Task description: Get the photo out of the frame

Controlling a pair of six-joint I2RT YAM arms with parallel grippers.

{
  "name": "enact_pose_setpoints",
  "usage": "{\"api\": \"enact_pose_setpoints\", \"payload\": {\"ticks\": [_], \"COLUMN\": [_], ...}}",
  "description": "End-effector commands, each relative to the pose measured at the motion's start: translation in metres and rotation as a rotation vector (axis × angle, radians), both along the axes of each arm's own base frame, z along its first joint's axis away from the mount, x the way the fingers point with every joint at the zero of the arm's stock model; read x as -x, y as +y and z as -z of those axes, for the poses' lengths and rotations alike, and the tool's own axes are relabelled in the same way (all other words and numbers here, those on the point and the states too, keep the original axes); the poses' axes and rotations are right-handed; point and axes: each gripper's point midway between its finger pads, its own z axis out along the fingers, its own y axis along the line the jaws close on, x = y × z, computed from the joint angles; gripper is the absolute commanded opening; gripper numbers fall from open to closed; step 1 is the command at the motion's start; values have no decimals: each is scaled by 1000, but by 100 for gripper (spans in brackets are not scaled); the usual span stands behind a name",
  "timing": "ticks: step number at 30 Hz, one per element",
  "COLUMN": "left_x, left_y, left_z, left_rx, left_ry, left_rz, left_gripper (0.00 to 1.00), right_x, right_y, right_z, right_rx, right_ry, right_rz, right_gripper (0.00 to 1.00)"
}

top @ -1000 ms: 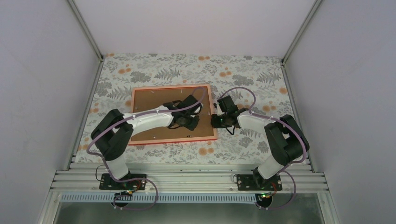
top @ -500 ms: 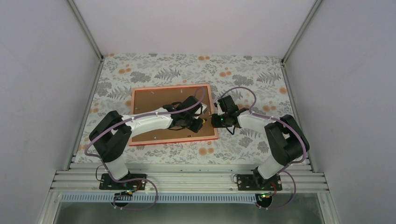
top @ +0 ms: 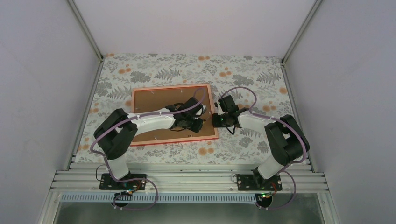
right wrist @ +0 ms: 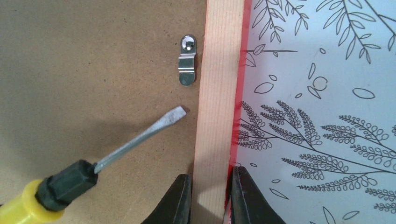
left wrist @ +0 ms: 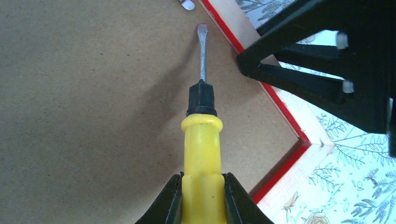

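Observation:
My left gripper next moves outward, left in the top view, and down to free the screwdriver on cloth beyond the frame [top: 140, 91], as the clip clears the frame's bar.
The red frame [top: 140, 91] lies face down on the table, its brown fibreboard backing [top: 154, 100] up. The photo is hidden under the backing. My left gripper [left wrist: 203, 198] is shut on the yellow handle of a flat screwdriver [left wrist: 202, 154]; its blade tip [right wrist: 175, 114] hovers over the backing, just short of a small metal retaining clip [right wrist: 187, 60] by the frame's right rail. My right gripper [right wrist: 211, 193] is shut across that pale wooden right rail [right wrist: 219, 93], one finger on the backing side, one on the outside. In the top view both grippers meet at the frame's right edge [top: 212, 114].
The table carries a floral cloth [top: 243, 74]. Grey enclosure walls stand left, right and behind. An aluminium rail [top: 187, 179] with the arm bases runs along the near edge. The right gripper's body [left wrist: 327, 60] hangs close to the screwdriver in the left wrist view.
My left gripper has shifted right along the backing with the screwdriver, towards the frame's right rail. The right gripper has stayed clamped on the rail.

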Motion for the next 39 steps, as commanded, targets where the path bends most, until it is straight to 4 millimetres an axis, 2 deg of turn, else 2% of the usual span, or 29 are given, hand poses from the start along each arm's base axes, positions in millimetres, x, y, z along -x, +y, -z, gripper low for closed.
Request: {"api": "enact_pose_setpoints", "payload": {"ticks": [1, 7, 12, 18, 23, 33, 39], "left_x": [-9, -12, -9, -4, -9, -29, -27], "left_y": [5, 4, -8, -13, -12, 9, 13], "left_z": [5, 2, -1, 4, 8, 11, 10], "left_rx": [-9, 10, 65, 72, 64, 75, 100], "left_ry": [-14, -22, -7, 16, 9, -16, -6], "left_rz": [-60, -71, -31, -9, -32, -155, -173], "left_gripper": [2, 2, 2, 2, 2, 2, 2], "right_x": [-2, -2, -1, -1, -1, 3, 2], "right_y": [-2, -3, -3, -3, -3, -5, -6], "right_z": [-5, -4, -4, -4, -4, -1, -1], "right_rx": [-1, -2, -1, -3, -3, 0, -2], "right_ry": [-37, -33, -33, -35, -33, -28, -28], "right_rz": [-11, -11, -11, -11, -11, -8, -6], "right_gripper": [13, 13, 13, 13, 13, 13, 13]}}
